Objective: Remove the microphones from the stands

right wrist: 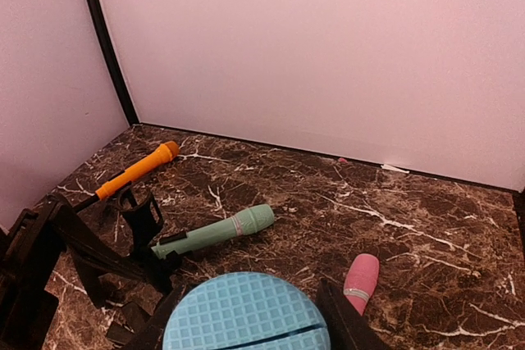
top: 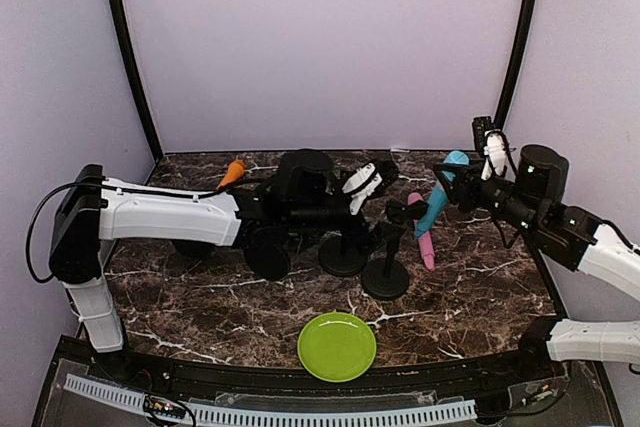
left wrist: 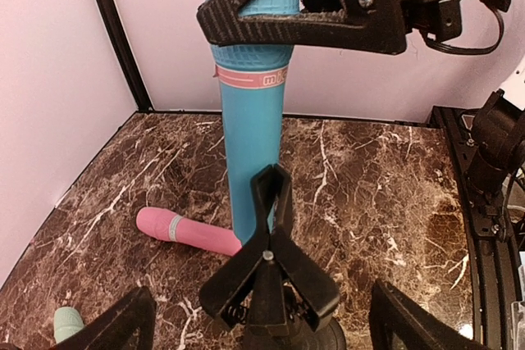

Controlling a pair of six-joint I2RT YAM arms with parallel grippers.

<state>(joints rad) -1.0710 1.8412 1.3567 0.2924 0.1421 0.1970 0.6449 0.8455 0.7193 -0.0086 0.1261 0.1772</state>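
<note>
My right gripper moves away from the stand next, then down to release the blue microphone point(top: 437, 197), since the bare marble beside the pink one lies below my gripper.
The blue microphone point(top: 437, 197) point(left wrist: 250, 137) stands steeply tilted, its textured head point(right wrist: 246, 317) uppermost, and my right gripper point(top: 455, 192) point(right wrist: 254, 325) is shut on that head. The microphone's lower end sits at the black spring clip point(left wrist: 267, 260) of the stand point(top: 385, 277). I cannot tell whether the clip still pinches it. My left gripper point(top: 392, 215) point(left wrist: 262, 317) is open, with its fingers point(left wrist: 123, 325) spread wide on either side of the clip's handles and not touching them.
A pink microphone point(top: 424, 237) point(left wrist: 184, 229) point(right wrist: 359, 280) lies on the marble just right of the stand. A mint microphone point(right wrist: 217, 231) and an orange one point(top: 232, 173) lie further left. Three more black stands point(top: 343, 252) point(top: 268, 259) are under the left arm, one upright and two tipped over. A green plate point(top: 337, 346) sits near the front.
</note>
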